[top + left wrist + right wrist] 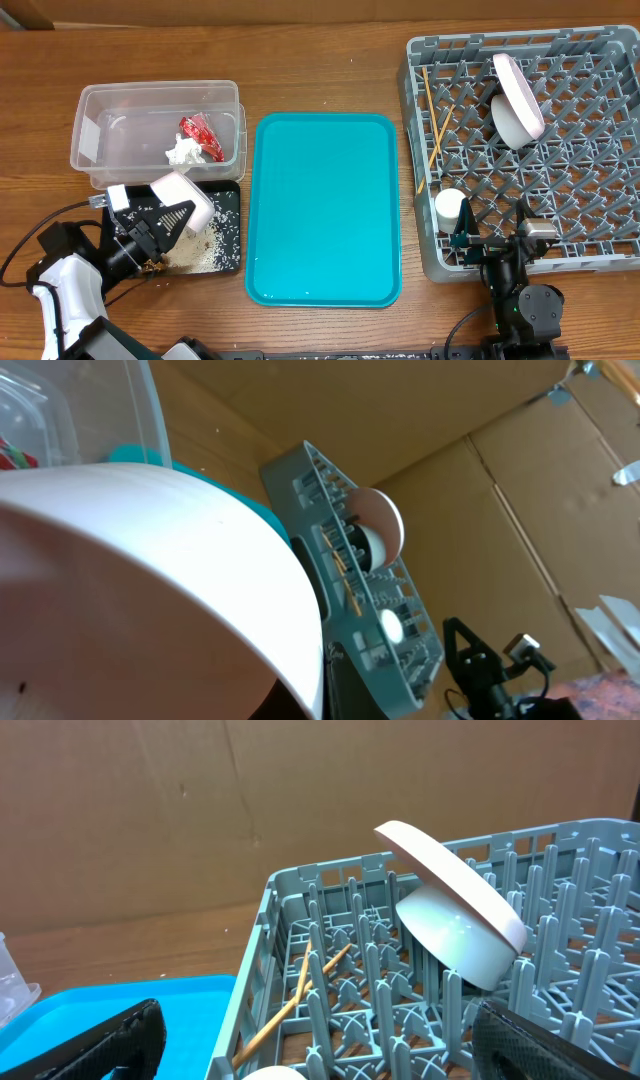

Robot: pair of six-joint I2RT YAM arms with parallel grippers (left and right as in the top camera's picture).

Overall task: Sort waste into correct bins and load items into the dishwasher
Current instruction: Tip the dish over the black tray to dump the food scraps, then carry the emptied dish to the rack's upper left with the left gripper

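The robot will next carry the bowl (pixel 186 193) in its left gripper outward to the bare rack slots by the chopsticks, to the gripper's right in the overhead view, and release it.
My left gripper (pixel 165 215) is shut on a round white bowl (pixel 186 193), held tilted on edge over the black tray (pixel 228 195). Rice-like grains and brown scraps (pixel 205 248) lie in that tray. The held bowl fills the lower left of the left wrist view (pixel 150 580). The red wrapper (pixel 200 136) and white tissue (pixel 184 152) lie in the clear tub (pixel 95 130). The grey dish rack (pixel 420 60) holds another white bowl (pixel 515 96), the chopsticks (pixel 432 120) and the small cup (pixel 450 207). My right gripper (pixel 500 246) is open and empty over the rack's front edge. The right wrist view shows the rack's bowl (pixel 455 925) and chopsticks (pixel 300 1000).
The teal serving tray (pixel 322 210) lies between the bins and the rack. A cardboard wall (pixel 150 810) stands behind the table. The left arm's cable (pixel 40 235) loops at the table's front left.
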